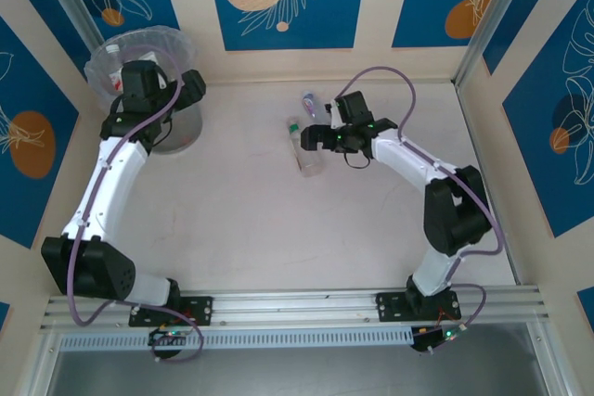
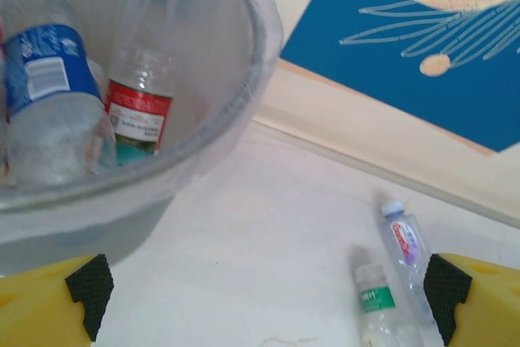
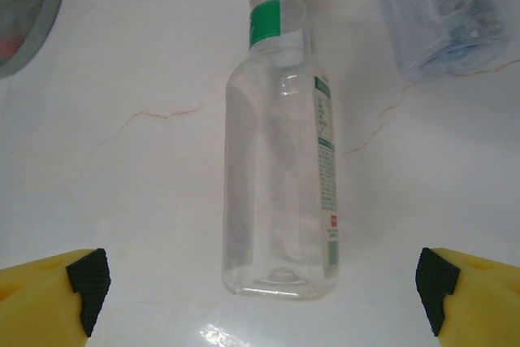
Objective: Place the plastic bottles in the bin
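Observation:
Next, my right gripper moves down and back until its fingers close around the green-labelled bottle's base.
The bin [image 1: 121, 57] stands at the table's far left; in the left wrist view its rim [image 2: 244, 79] curves round a blue-labelled bottle [image 2: 49, 71] and a red-labelled bottle [image 2: 138, 115] lying inside. My left gripper [image 1: 181, 90] [image 2: 264, 290] hangs open beside the bin with nothing between its fingers. Two plastic bottles lie mid-table: a green-labelled one [image 1: 304, 150] [image 3: 280, 160] [image 2: 378, 302] and a purple-labelled one [image 1: 311, 102] [image 2: 406, 241] [image 3: 443, 14]. My right gripper [image 1: 316, 138] [image 3: 262, 286] is open, its fingers either side of the green-labelled bottle's base, not touching it.
Blue and cream patterned walls close in the table at the back and on both sides. The bin's edge [image 3: 32, 14] shows at the upper left of the right wrist view. A metal rail [image 1: 297, 308] runs along the near edge.

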Motion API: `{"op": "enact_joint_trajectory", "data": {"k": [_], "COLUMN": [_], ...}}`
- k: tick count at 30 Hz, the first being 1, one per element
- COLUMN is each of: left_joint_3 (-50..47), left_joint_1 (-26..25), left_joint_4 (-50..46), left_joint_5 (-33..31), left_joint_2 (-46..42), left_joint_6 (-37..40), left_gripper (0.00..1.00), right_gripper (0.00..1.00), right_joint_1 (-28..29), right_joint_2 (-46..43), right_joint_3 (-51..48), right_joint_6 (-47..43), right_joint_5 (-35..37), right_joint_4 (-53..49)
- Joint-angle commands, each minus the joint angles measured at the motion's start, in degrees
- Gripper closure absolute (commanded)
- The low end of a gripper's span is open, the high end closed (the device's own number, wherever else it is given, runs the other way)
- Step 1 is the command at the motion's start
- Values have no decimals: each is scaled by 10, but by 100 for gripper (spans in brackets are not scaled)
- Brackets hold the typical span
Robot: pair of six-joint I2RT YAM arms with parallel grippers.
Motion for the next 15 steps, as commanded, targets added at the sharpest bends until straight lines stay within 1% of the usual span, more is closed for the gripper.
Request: {"op": "enact_joint_trajectory", "data": {"k": [1, 6, 11, 15], "left_joint_3": [-17, -32, -55, -75], "left_joint_1": [-1, -2, -2, -1], "left_joint_4": [7, -14, -10, 12], "left_joint_5": [35, 43, 38, 67], "left_joint_2": [-19, -25, -32, -39], "left_joint_6": [15, 22, 25, 30], "left_gripper": [1, 1, 1, 1], "right_gripper": [1, 0, 0, 0], "right_joint_1": [12, 35, 53, 65], "right_joint_2": [37, 91, 126, 144], "right_joint_3": [40, 80, 102, 109], "right_joint_6": [-11, -28, -43, -52], "right_joint_5": [3, 37, 64, 97], "right_joint_4": [-44, -79, -99, -111]}}
